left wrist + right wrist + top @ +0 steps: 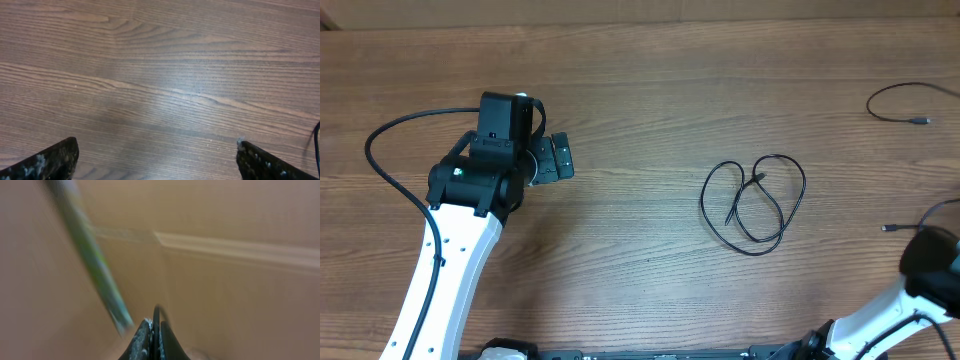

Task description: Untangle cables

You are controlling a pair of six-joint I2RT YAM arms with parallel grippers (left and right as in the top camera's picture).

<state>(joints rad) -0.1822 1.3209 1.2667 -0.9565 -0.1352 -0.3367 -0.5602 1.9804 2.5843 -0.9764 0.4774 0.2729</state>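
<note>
My right gripper will next tilt down and lower toward the far right part (921, 121) of the table to let go of its pinched cable, because that spot is clear of the crossed loops.
A thin black cable (755, 205) lies in loose crossed loops on the wooden table (650, 90), right of centre. A second cable (910, 100) curves at the far right. A third cable (920, 218) with a small plug end arcs off the right edge above my right arm (930, 262). In the right wrist view, my right gripper (155, 326) is shut on a thin black cable (157, 311) pinched between the fingertips, and it points at a blurred tan background. My left gripper (560, 158) is open and empty over bare table at the left, far from the loops. It also shows in the left wrist view (157, 160).
A thick black arm wire (390, 150) loops out left of the left arm. A thin dark line (317, 145) shows at the right edge of the left wrist view. A blurred green streak (90, 255) crosses the right wrist view.
</note>
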